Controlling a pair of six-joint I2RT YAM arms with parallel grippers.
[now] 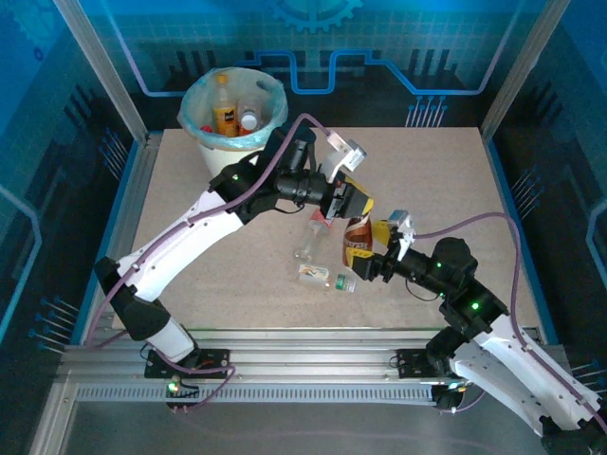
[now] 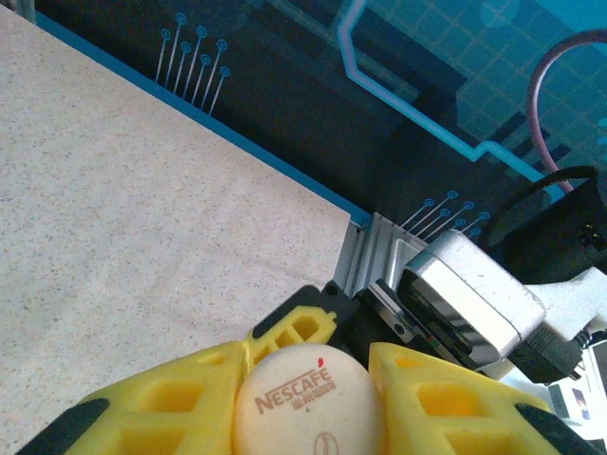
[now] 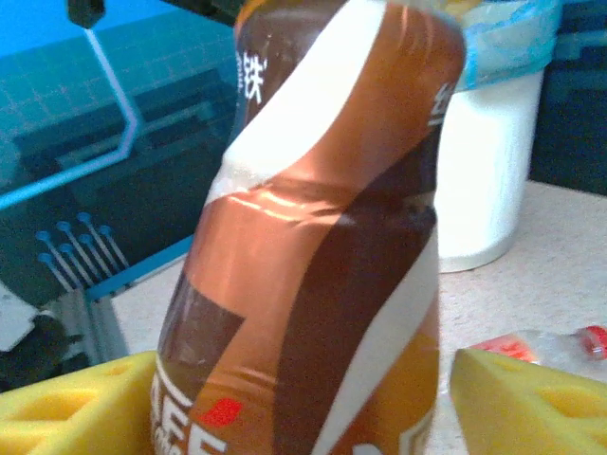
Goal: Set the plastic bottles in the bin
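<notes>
My left gripper needs to carry the Nescafe bottle (image 1: 356, 239) up and outward over the bin's opening (image 1: 235, 104) and let it go inside, because the bin's white side is higher than the tabletop.
A brown and orange Nescafe bottle (image 1: 356, 239) is held in the air above mid-table between both grippers. My left gripper (image 1: 343, 202) is shut on its beige cap (image 2: 308, 398), a yellow finger (image 2: 161, 408) pressed against each side. My right gripper (image 1: 377, 251) is open around the bottle's lower body (image 3: 313, 265), with a clear gap to the right finger (image 3: 531, 398). A clear bottle (image 1: 311, 237) and a crushed green-capped bottle (image 1: 327, 277) lie on the table beside it. The white bin (image 1: 211, 142) with a light-blue liner stands at the back left, with an orange bottle (image 1: 225, 116) and others inside.
The bin's white wall (image 3: 484, 171) rises behind the held bottle in the right wrist view, and a red-capped clear bottle (image 3: 560, 343) lies near it. Aluminium frame posts (image 1: 100, 66) flank the table's back corners. A rail (image 1: 313, 365) runs along the near edge.
</notes>
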